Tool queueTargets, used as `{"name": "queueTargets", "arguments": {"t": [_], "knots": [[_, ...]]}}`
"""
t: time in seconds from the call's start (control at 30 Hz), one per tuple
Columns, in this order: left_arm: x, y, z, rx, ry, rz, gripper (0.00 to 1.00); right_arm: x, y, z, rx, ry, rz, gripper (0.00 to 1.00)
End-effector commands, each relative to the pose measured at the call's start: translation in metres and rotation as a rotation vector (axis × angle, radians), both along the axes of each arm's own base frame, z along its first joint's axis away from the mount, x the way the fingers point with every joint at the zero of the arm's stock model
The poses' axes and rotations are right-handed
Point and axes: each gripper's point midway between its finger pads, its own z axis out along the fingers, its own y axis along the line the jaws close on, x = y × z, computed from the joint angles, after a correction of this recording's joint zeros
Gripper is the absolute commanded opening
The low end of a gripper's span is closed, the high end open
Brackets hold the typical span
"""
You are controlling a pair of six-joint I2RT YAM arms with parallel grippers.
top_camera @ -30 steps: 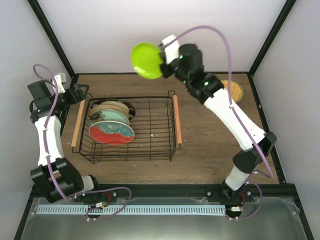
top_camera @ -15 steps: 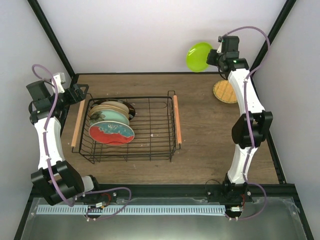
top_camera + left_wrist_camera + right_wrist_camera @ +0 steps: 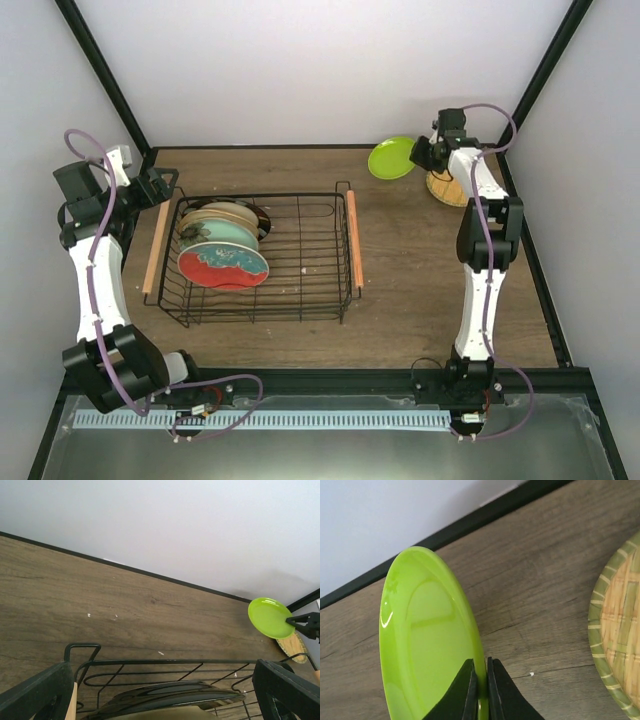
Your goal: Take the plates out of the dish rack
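My right gripper needs to go down next, to the left in the top view, onto the bare wood beside the orange gridded plate (image 3: 447,186) and let go of the lime-green plate's rim, because that spot is open.
My right gripper (image 3: 418,155) is shut on the rim of the small lime-green plate (image 3: 392,158), held tilted low over the table's far right. In the right wrist view the fingers (image 3: 470,692) pinch its edge (image 3: 425,645). The orange gridded plate (image 3: 447,186) lies flat just to the right, also in the right wrist view (image 3: 620,640). The black wire dish rack (image 3: 300,300) holds the red plate with teal flower (image 3: 223,266), a pale teal plate (image 3: 226,238), a beige plate (image 3: 222,215) and a dark-rimmed one (image 3: 170,692). My left gripper (image 3: 155,186) is open and empty by the rack's left handle.
The rack's wooden handles (image 3: 352,240) run along its left and right sides. Black frame posts (image 3: 530,90) and pale walls close in the back corners. In the left wrist view the rack's back wire (image 3: 150,662) lies below bare wood.
My right arm has swung the lime-green plate from above the back of the rack to the far right and lowered it beside the orange plate. My left arm has not moved.
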Motion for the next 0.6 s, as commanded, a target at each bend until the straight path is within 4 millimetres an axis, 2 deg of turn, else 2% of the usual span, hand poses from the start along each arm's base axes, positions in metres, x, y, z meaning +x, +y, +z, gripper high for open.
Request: {"name": "queueTargets", "arguments": {"t": [0.0,0.17,0.57], "knots": [[-0.008,-0.006,0.002,0.01,-0.005,-0.009,1.0,0.01,0.002,-0.006,0.041,-0.016,-0.013,0.01],[-0.01,-0.006,-0.002,0.01,0.006,-0.004,1.0,0.011,0.005,-0.037,0.063,0.038,-0.012,0.01],[-0.009,-0.005,-0.004,0.007,0.019,0.006,1.0,0.0,0.025,-0.076,0.076,0.122,0.042,0.01]]}}
